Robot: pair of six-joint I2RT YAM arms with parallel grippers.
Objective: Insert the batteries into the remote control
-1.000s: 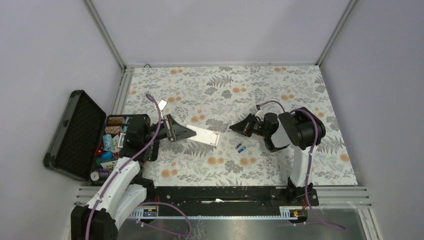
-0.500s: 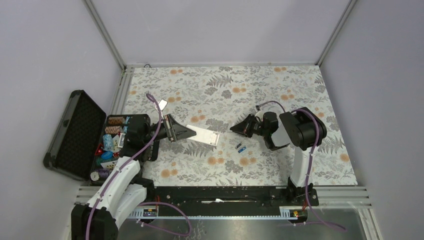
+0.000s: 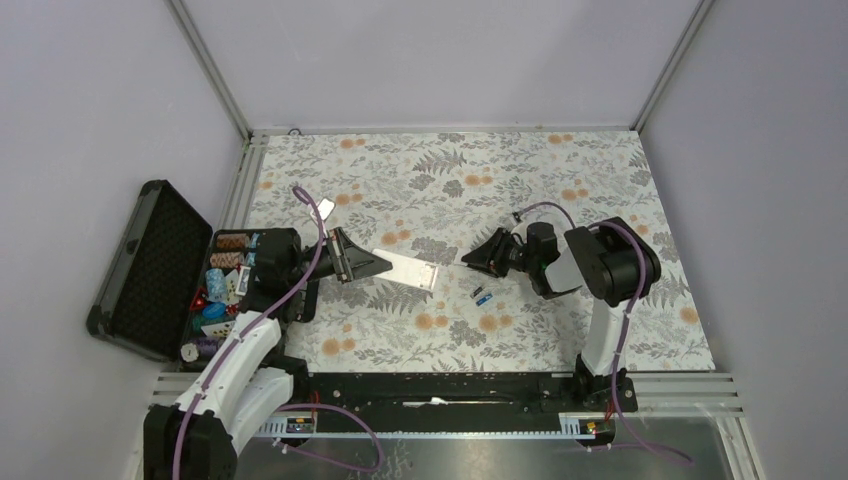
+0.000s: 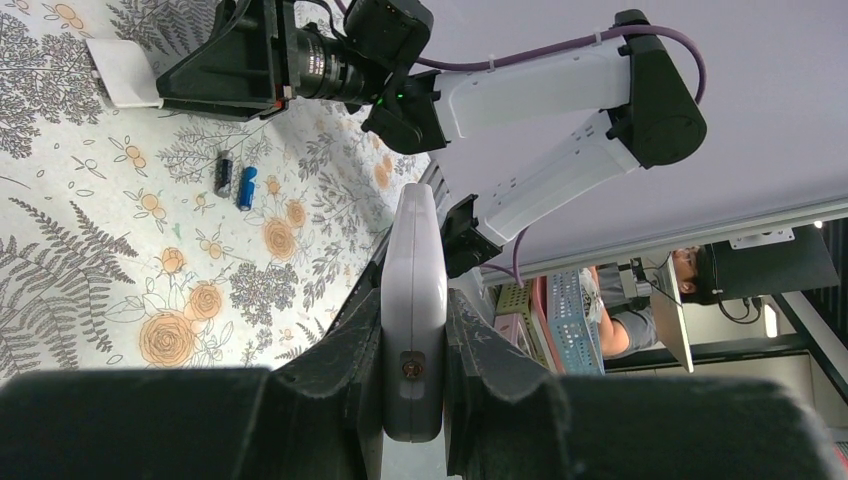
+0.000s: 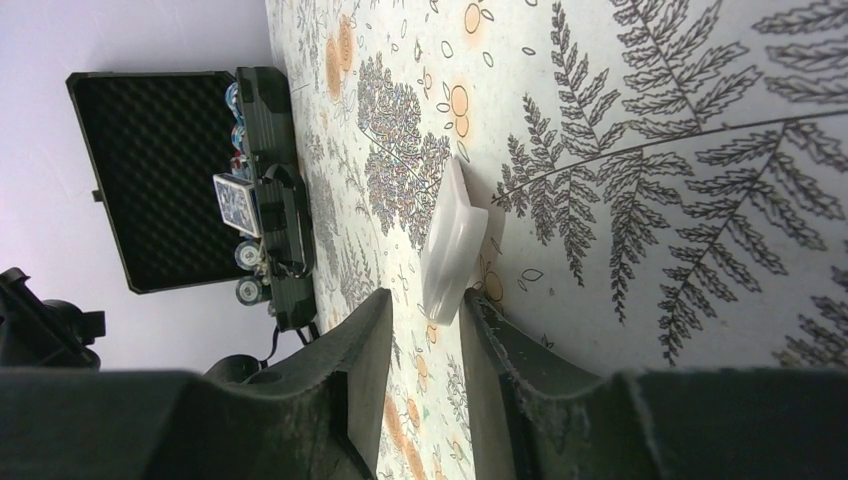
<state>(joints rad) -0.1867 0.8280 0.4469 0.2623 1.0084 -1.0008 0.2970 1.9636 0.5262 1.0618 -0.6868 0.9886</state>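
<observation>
The mat beside the orange flowers is below, toward the batteries, so my left gripper needs to move down and to the right in the top view next and let go.
The white remote control [image 3: 410,269] is held off the table, edge-on between the fingers of my left gripper [image 4: 413,310], which is shut on it. Two batteries lie side by side on the floral mat [image 3: 481,295], one dark [image 4: 223,173] and one blue [image 4: 247,187]. My right gripper [image 3: 470,257] hovers low just beyond them, pointing at the remote's free end. Its jaws stand apart. A thin white cover piece [image 5: 453,245] lies on the mat between the fingertips, with a gap on one side.
An open black case [image 3: 140,265] holding poker chips and cards [image 3: 222,283] sits at the left edge, beside the left arm. A metal rail [image 3: 450,385] runs along the near edge. Grey walls close in the back and the sides.
My right gripper's jaws have opened from shut, releasing the white cover piece onto the mat, and the arm has shifted slightly right. The left gripper with the remote has not moved.
</observation>
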